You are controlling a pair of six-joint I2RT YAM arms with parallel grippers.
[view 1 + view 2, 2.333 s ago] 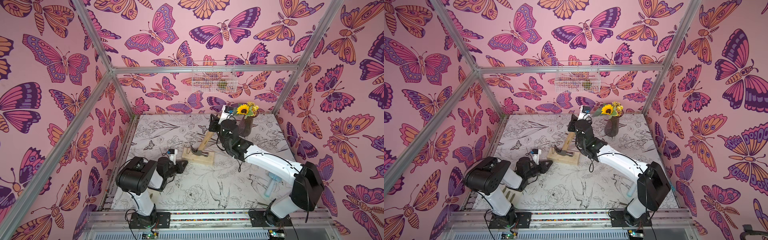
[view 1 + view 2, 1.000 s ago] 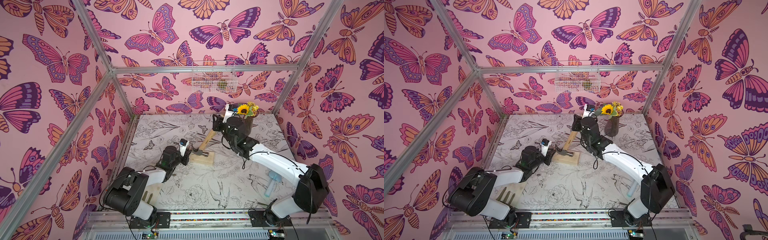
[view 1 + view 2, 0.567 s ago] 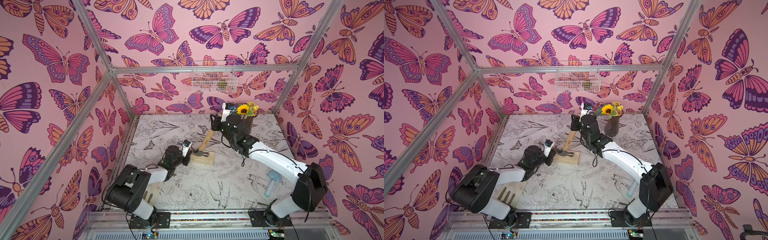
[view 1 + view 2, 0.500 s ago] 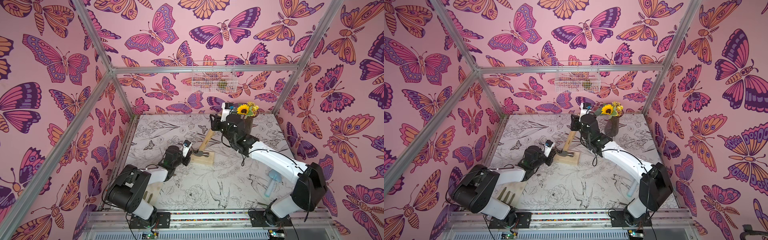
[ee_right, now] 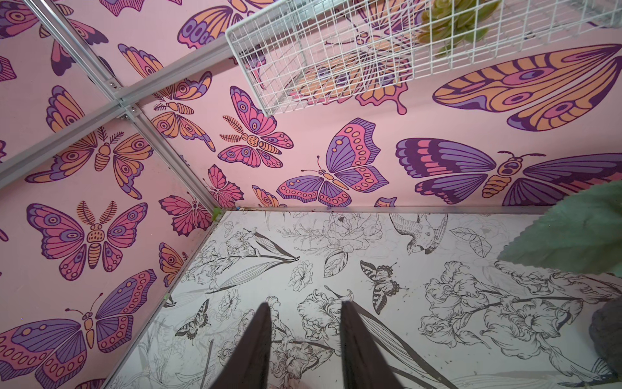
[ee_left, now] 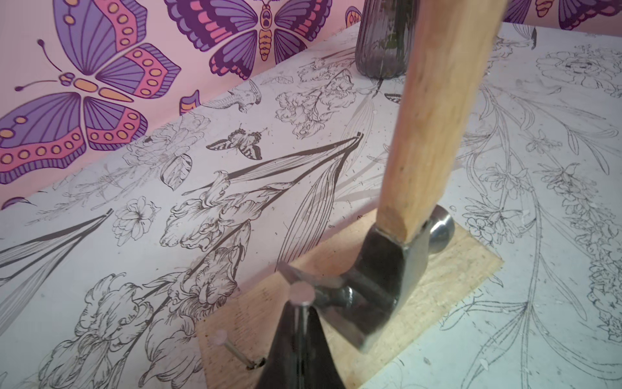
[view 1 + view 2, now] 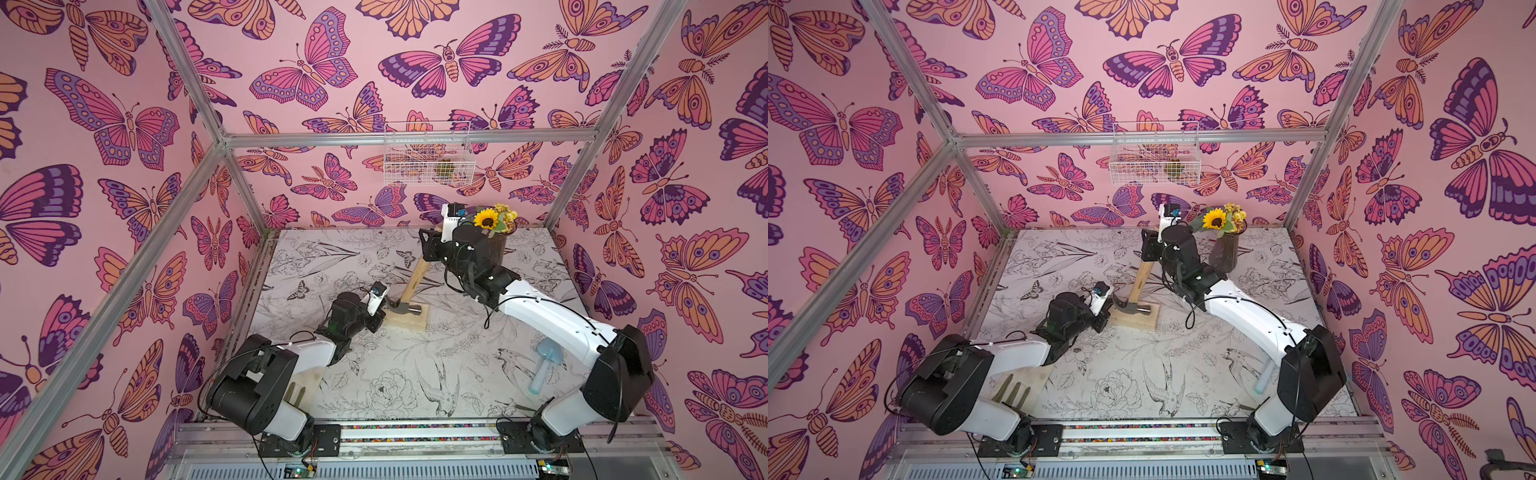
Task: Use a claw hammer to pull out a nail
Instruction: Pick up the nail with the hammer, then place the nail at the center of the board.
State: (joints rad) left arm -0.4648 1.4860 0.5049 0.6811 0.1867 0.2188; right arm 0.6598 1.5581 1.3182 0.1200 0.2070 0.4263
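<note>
The robot's left hand has to lift the nail off the block [image 6: 447,269] past the bent one. Then it should go down and let go of the nail on the tabletop [image 6: 155,364] beside the block, away from the claw.
The claw hammer [image 7: 401,308] stands head-down on a small wooden block [image 7: 411,323], also seen in the other top view [image 7: 1140,322]. Its pale handle [image 7: 1139,279] slants up and back into my right gripper [image 7: 429,254], which is shut on the handle's top end. In the right wrist view the fingers [image 5: 255,340] stand a handle's width apart. In the left wrist view my left gripper [image 6: 299,308] is shut on a nail [image 6: 302,293] standing upright in the block [image 6: 447,269]. The nail's head is just in front of the claw [image 6: 323,286]. A second, bent nail [image 6: 232,347] leans in the block's corner.
A dark vase with a sunflower [image 7: 496,245] stands right behind my right gripper. A white wire basket [image 7: 428,156] hangs on the back wall. A pale blue scoop [image 7: 544,365] lies at the front right and a wooden fork-like tool [image 7: 1013,392] at the front left.
My left arm has shifted slightly at the block, and its jaws have closed on the nail. My right gripper has kept hold of the hammer handle and shifted slightly.
</note>
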